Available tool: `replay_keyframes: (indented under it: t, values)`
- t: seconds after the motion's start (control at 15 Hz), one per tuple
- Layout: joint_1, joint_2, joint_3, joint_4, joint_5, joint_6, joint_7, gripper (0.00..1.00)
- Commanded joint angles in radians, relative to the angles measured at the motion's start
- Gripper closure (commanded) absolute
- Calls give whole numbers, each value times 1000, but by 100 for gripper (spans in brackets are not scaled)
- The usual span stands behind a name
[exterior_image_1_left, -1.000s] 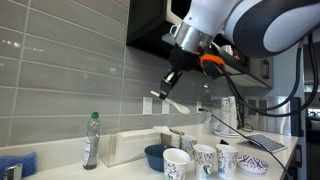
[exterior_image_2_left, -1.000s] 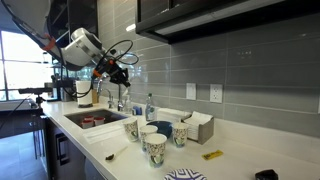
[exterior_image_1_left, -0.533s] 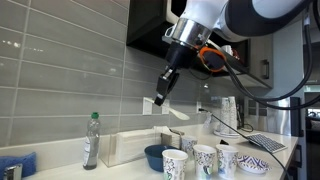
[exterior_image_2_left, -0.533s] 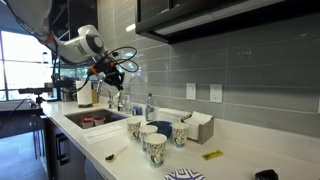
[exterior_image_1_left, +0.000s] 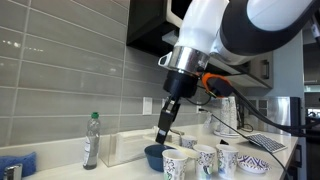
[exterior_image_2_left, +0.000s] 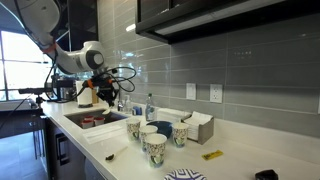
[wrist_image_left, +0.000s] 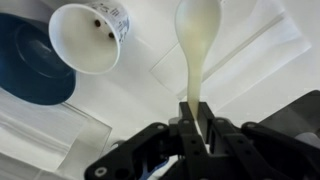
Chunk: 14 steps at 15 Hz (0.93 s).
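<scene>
The part of the bare white counter beside the patterned cups is clear. My gripper will go down from above the sink (exterior_image_2_left: 90, 120) toward that part and let go of the spoon's handle.
My gripper (wrist_image_left: 193, 125) is shut on the handle of a cream plastic spoon (wrist_image_left: 199, 35), whose bowl points away from the jaws. Below it in the wrist view are a white patterned cup (wrist_image_left: 92, 35) lying open towards the camera and a dark blue bowl (wrist_image_left: 35, 70) on the white counter. In an exterior view the gripper (exterior_image_1_left: 164, 132) hangs in front of the blue bowl (exterior_image_1_left: 155, 156) and a row of patterned cups (exterior_image_1_left: 205, 158). In another exterior view the gripper (exterior_image_2_left: 104, 95) is above the sink (exterior_image_2_left: 90, 120), to the left of the cups (exterior_image_2_left: 150, 140).
A clear plastic bottle (exterior_image_1_left: 91, 140) and a clear container (exterior_image_1_left: 125, 147) stand by the grey tiled wall. A dark cabinet hangs overhead. A box (exterior_image_2_left: 200, 125) and a small yellow item (exterior_image_2_left: 212, 154) lie on the counter. A keyboard (exterior_image_1_left: 268, 142) sits further along.
The arm has come down from high by the wall outlet towards the counter, with the spoon still in the jaws, and now hangs just above the bowl and cups.
</scene>
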<state>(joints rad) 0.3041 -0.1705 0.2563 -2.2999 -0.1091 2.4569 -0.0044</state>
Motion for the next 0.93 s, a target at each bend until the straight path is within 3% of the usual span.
replay_keyframes:
  t: [0.0, 0.87]
  values:
    - [-2, 0, 18, -78, 17, 47, -4, 97]
    - [-21, 80, 32, -215, -34, 208, 71, 97]
